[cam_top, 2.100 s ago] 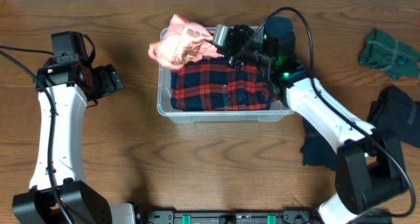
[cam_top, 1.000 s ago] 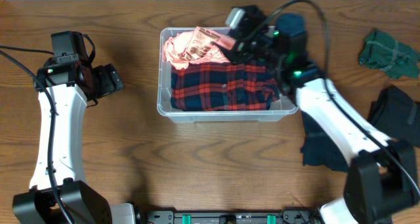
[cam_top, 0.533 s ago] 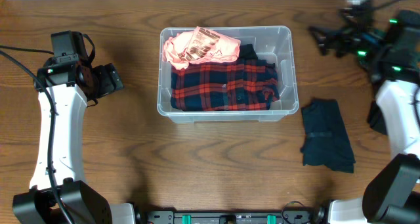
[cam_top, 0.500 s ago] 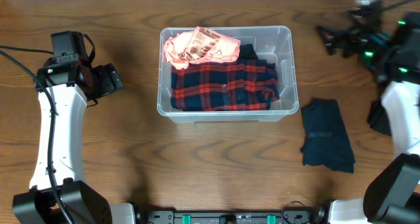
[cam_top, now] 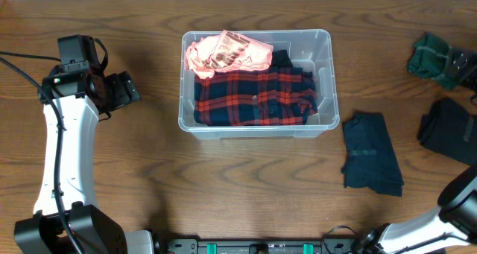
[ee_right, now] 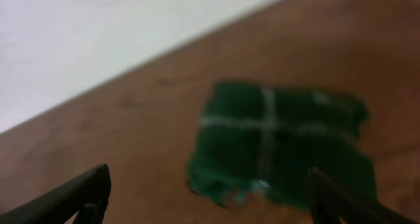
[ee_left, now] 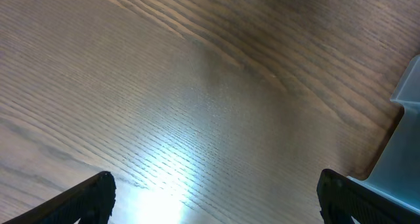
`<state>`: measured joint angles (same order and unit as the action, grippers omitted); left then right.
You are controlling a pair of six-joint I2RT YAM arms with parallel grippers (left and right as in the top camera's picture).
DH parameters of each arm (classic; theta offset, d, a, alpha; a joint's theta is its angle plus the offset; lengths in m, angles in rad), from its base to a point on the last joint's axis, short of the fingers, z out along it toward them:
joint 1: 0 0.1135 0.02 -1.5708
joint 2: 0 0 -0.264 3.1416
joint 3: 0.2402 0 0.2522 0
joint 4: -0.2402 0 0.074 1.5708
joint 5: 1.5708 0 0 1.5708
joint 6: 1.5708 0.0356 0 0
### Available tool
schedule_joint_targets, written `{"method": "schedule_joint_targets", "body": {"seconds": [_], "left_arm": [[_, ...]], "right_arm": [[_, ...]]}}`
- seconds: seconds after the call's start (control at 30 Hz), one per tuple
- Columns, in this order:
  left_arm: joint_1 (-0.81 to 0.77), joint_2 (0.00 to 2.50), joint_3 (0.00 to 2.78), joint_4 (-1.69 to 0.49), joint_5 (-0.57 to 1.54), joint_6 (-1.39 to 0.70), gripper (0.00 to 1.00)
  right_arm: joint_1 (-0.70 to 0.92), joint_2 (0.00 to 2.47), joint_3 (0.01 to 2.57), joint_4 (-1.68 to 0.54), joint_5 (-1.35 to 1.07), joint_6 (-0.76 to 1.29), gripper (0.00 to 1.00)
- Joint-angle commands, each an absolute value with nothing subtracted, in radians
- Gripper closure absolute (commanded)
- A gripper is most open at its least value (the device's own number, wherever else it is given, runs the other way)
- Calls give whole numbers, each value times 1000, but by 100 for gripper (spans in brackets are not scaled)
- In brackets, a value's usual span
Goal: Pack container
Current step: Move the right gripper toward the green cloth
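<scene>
The robot will next lower its right gripper outward to the near end (cam_top: 445, 71) (ee_right: 279, 161) of the green checked cloth.
The container (cam_top: 256, 129), a clear plastic bin, stands at the table's middle. It holds a red plaid shirt (cam_top: 253, 97), a pink garment (cam_top: 227, 53) at its back left, and a dark piece along its right side. My left gripper (cam_top: 133, 90) hovers open to the left of the bin over bare wood; in the left wrist view the left gripper (ee_left: 216, 201) is empty and a corner of the container (ee_left: 403, 138) shows. My right gripper (ee_right: 210, 204) is open and empty, with a blurred green checked cloth (ee_right: 282, 148) just ahead of it. The overhead view shows part of the right arm.
The green checked cloth (cam_top: 436, 60) lies at the far right back. A black garment (cam_top: 447, 127) lies at the right edge. A dark blue garment (cam_top: 371, 161) lies just right of the bin. The table's back edge (ee_right: 131, 73) runs close behind the green cloth.
My right gripper let go of the pink garment in the bin, then swung right to the green cloth at the table's far right. The left arm has not moved.
</scene>
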<state>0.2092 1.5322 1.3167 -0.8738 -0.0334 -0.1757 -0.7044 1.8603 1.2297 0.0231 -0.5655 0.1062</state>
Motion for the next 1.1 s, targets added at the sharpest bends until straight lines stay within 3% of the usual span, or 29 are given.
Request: {"method": "schedule_joint_targets", "body": {"seconds": [0.0,0.33,0.9,1.0,1.07], "left_arm": [[213,1538,1317,-873,-45,-167,2],[213,1538,1317,-899,-45,-166,2],[213,1538,1317,-914,-45,-167,2],[213,1538,1317,-935,-46,-166,2],[213,1538,1317,-942,-46,-166,2]], "right_arm": [[-720,1925,1263,27,-573,129,9],[-773,2054,1406,-10,-570,133,9],[-794,2231,1407,56,-520,126,9],[-790,2267,1407,99,-522,127,11],[-785,2292,1407,128,-528,135,21]]}}
